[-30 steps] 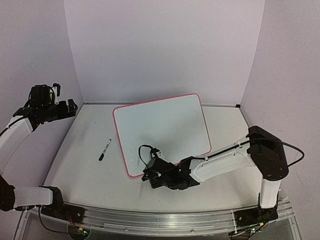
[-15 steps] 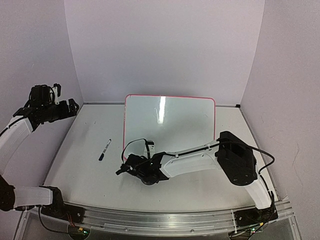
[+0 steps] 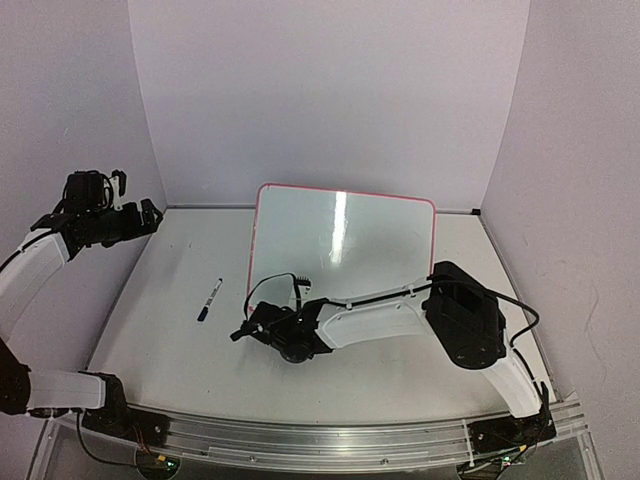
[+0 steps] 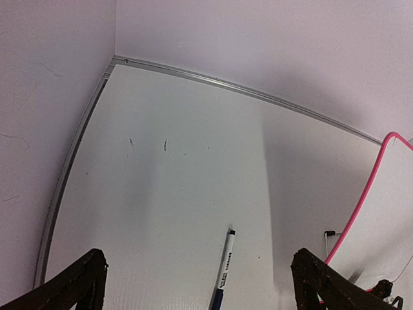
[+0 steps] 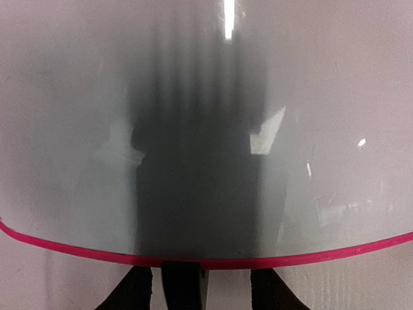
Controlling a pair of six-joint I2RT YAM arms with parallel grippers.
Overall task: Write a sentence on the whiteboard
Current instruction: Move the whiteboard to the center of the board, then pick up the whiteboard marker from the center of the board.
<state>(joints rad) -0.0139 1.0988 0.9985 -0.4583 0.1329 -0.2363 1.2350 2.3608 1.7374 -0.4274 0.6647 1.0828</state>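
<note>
Next, my left gripper lowers its open fingers to its right in the top view around the marker pen's dark cap [image 3: 203,314] [image 4: 217,300], as it lies that way below.
The whiteboard [image 3: 345,250], white with a pink rim, stands steeply raised on its near edge at mid-table. My right gripper [image 3: 246,333] is low at the board's near-left corner. In the right wrist view the board [image 5: 206,97] fills the frame. Its pink lower rim runs just above my right gripper [image 5: 203,294], whose jaws stand apart on either side of a black clip foot [image 5: 184,284] without pinching it. My left gripper [image 3: 133,197] hangs open high at the far left, over the bare table. In the left wrist view its two fingertips [image 4: 80,284] flank nothing.
A black-and-white marker pen [image 3: 209,299] lies on the table left of the board and shows below my left gripper [image 4: 222,274]. The board's pink edge [image 4: 368,200] reaches into the left wrist view. Pale walls enclose the table on three sides.
The whiteboard went from standing skewed to standing nearly straight. My right arm swung left along its near edge, and its jaws have just parted. The left arm barely moved.
</note>
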